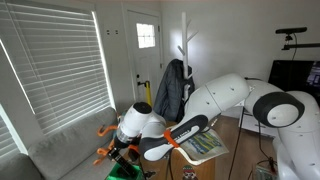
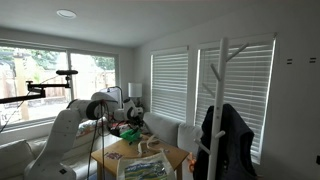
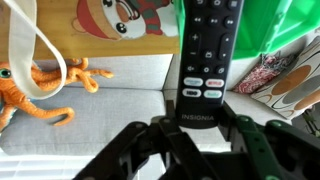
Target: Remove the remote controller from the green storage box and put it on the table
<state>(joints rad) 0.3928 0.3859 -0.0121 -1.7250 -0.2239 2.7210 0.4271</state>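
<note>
I should next back my gripper away from the green storage box [image 1: 124, 173], then lower and release the remote, as the wooden tabletop is below and nearer my base.
My gripper [image 3: 200, 124] is shut on the lower end of a black Insignia remote controller [image 3: 208, 50], which stands upright between the fingers. A bright green surface, apparently the green storage box [image 3: 272, 24], lies behind the remote at the upper right. In an exterior view the gripper [image 1: 126, 150] hangs just above the green storage box [image 1: 124, 173]. The light brown wooden table [image 2: 168, 156] shows beside the arm. The remote shows as a black bar in one exterior view but is too small to make out in the other.
An orange octopus-like toy [image 3: 40, 90] lies on the grey sofa [image 3: 110, 110] to the left. A patterned pouch [image 3: 285, 85] lies at the right. A printed tote bag [image 1: 207, 148] lies on the table. A coat rack with a dark jacket [image 1: 172, 90] stands behind.
</note>
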